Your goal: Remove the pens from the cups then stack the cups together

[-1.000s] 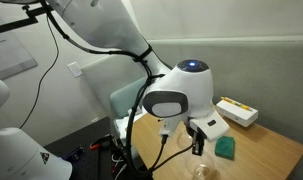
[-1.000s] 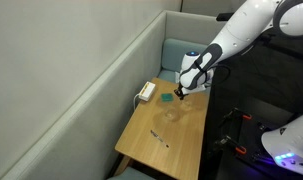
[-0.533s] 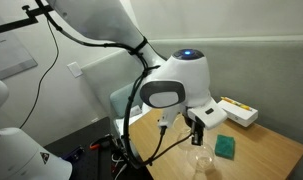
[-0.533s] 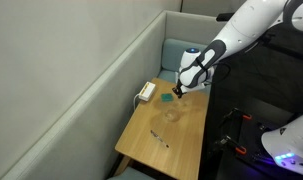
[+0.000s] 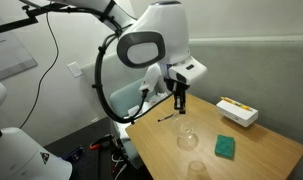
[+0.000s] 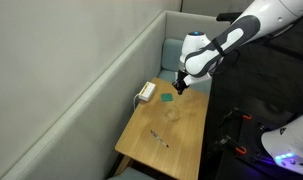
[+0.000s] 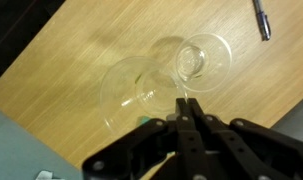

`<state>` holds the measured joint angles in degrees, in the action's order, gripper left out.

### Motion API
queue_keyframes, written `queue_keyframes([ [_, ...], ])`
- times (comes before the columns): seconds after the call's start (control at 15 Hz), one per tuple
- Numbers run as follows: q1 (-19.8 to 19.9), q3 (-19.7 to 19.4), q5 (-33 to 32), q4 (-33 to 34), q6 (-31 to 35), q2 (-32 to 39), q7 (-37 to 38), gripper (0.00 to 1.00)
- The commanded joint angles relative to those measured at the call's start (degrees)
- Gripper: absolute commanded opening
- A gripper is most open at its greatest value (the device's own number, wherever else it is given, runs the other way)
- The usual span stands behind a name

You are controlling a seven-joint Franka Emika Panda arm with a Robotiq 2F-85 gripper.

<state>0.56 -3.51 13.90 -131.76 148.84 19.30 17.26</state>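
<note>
My gripper moves toward the right in the wrist view next, over the second clear cup's opening (image 5: 187, 128) (image 7: 204, 62), and lowers to release, because that cup stands empty.
My gripper (image 5: 179, 108) hangs above the wooden table, shut on the rim of one clear cup (image 5: 188, 135), which is lifted with it. In the wrist view the fingertips (image 7: 184, 103) pinch the rim of this larger-looking cup (image 7: 131, 88). The second clear cup (image 7: 204, 55) stands on the table beside it, and it also shows in an exterior view (image 5: 196, 168). Both cups look empty. A dark pen (image 7: 261, 18) lies on the wood. This thin pen lies on the table nearer its front end.
A green square pad (image 5: 225, 146) lies near the cups. A white rectangular box (image 5: 236, 112) sits at the table's back by the grey wall. The table edge (image 7: 31, 90) runs diagonally in the wrist view. Cables hang from the arm.
My gripper has risen and swung away from the green pad, and the clear cup has come up with it. The second cup and the pen have stayed put.
</note>
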Motion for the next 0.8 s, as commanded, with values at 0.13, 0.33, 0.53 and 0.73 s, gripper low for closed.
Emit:
queue_keyframes([
  [0.13,-0.34,3.14,0.75,3.88,-9.43,-2.73,-1.75,0.01],
  [0.33,-1.29,3.76,-0.49,6.12,-9.92,-0.94,-0.75,0.01],
  [0.53,-2.18,3.89,-1.22,8.39,-10.0,1.88,0.03,0.01],
  [0.73,-2.87,3.47,-1.84,10.73,-9.72,5.21,0.74,0.01],
])
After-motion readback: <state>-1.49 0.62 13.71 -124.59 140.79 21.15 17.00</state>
